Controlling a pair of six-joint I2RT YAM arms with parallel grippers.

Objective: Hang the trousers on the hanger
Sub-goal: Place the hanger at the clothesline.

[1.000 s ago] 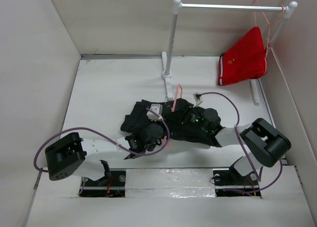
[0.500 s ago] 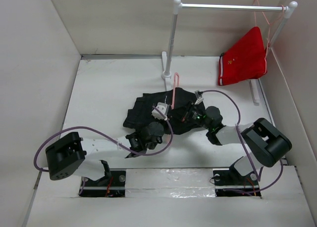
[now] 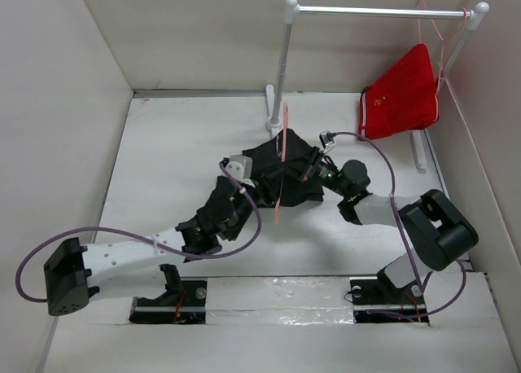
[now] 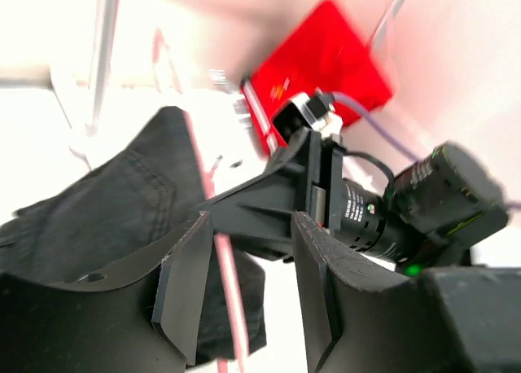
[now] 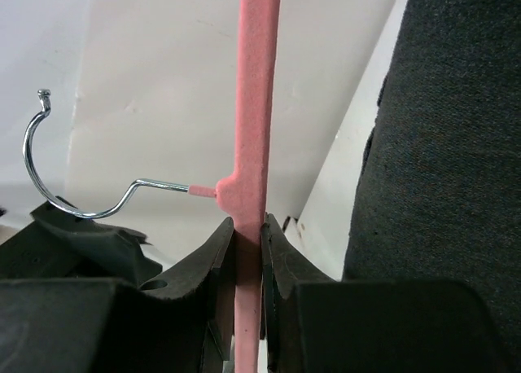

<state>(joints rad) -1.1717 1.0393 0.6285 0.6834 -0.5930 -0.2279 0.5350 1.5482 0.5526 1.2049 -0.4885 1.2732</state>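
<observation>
The hanger's metal hook juts free of the trousers, so next my right gripper will move outward and up to the bar's bare middle (image 3: pixel 363 11) and release the hanger there.
The thin pale-pink hanger (image 3: pixel 282 163) stands nearly upright above the table's middle. The black trousers (image 3: pixel 273 165) hang bunched over it. My right gripper (image 3: pixel 308 173) is shut on the hanger's pink neck (image 5: pixel 254 104), just below the metal hook (image 5: pixel 72 195). Dark trouser cloth (image 5: pixel 456 145) hangs on the right of that view. My left gripper (image 3: pixel 259 192) is open at the trousers' near-left side. In the left wrist view, a pink hanger bar (image 4: pixel 229 291) runs between its spread fingers (image 4: pixel 186 291), close to the left one. The trousers (image 4: pixel 106 202) lie behind.
A white clothes rack (image 3: pixel 281 63) stands at the back, its rail (image 3: pixel 374 11) running right. Red shorts (image 3: pixel 399 92) hang from another pink hanger at the rail's right end, also seen in the left wrist view (image 4: pixel 321 59). White walls enclose the table (image 3: pixel 163 161).
Both grippers moved mainly upward. The hanger rose to nearly upright with the trousers lifted on it. The left arm rose the most.
</observation>
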